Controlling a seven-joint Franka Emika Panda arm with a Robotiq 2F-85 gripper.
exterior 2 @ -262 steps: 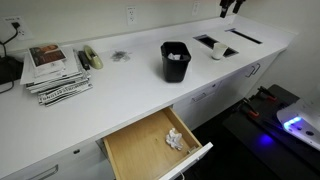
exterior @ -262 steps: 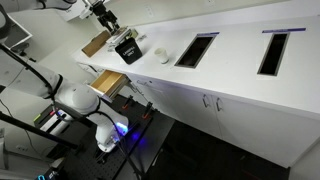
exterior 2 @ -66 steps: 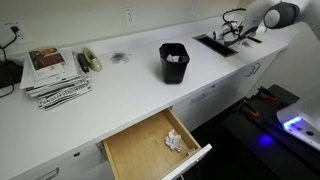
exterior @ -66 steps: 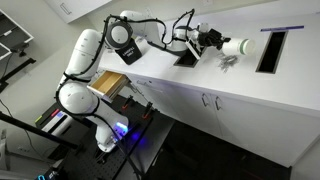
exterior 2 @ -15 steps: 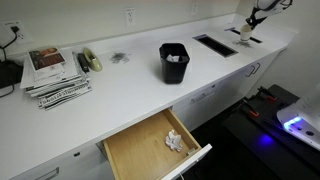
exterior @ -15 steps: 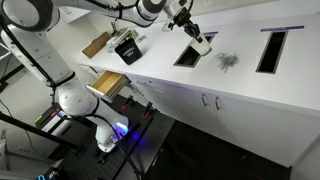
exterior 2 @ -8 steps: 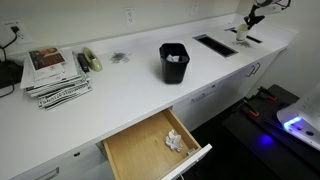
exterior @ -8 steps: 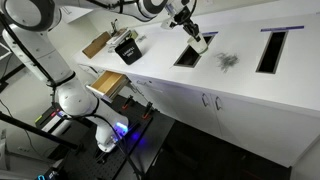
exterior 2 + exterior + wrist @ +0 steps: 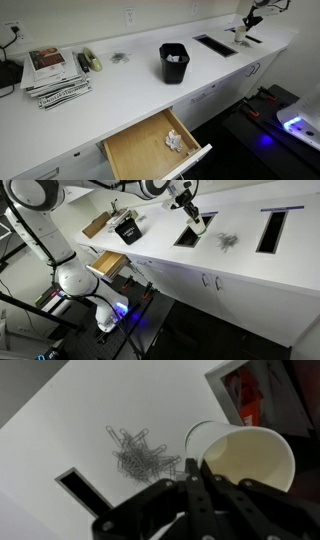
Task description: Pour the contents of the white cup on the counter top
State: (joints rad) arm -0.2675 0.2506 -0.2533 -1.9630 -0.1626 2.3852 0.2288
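Note:
With the clips heaped on the counter top and the cup empty, my gripper should tip it upright, lower it onto the counter top beside the heap and release the cup's rim.
The white cup [image 9: 201, 222] hangs tilted above the counter top [image 9: 245, 272], over the nearer dark cut-out [image 9: 190, 236]. My gripper [image 9: 194, 214] is shut on the cup's rim. In the wrist view the cup [image 9: 243, 457] faces the camera and its inside looks empty, with the rim pinched at my gripper [image 9: 192, 463]. The contents [image 9: 228, 242], a loose heap of grey wire clips, lie on the counter between the two cut-outs; the wrist view shows this heap [image 9: 138, 455] just left of the cup. Far off in an exterior view the gripper [image 9: 250, 19] is tiny.
A black container [image 9: 127, 228] [image 9: 175, 62] stands on the counter by a brown board [image 9: 95, 224]. A drawer [image 9: 108, 262] [image 9: 155, 148] hangs open below. A second cut-out [image 9: 272, 230] lies further along. Magazines [image 9: 55, 70] sit at the counter's other end.
The cup was lifted from beside the black container and tipped, leaving the heap on the counter. Over the last second the gripper has moved slightly with the cup.

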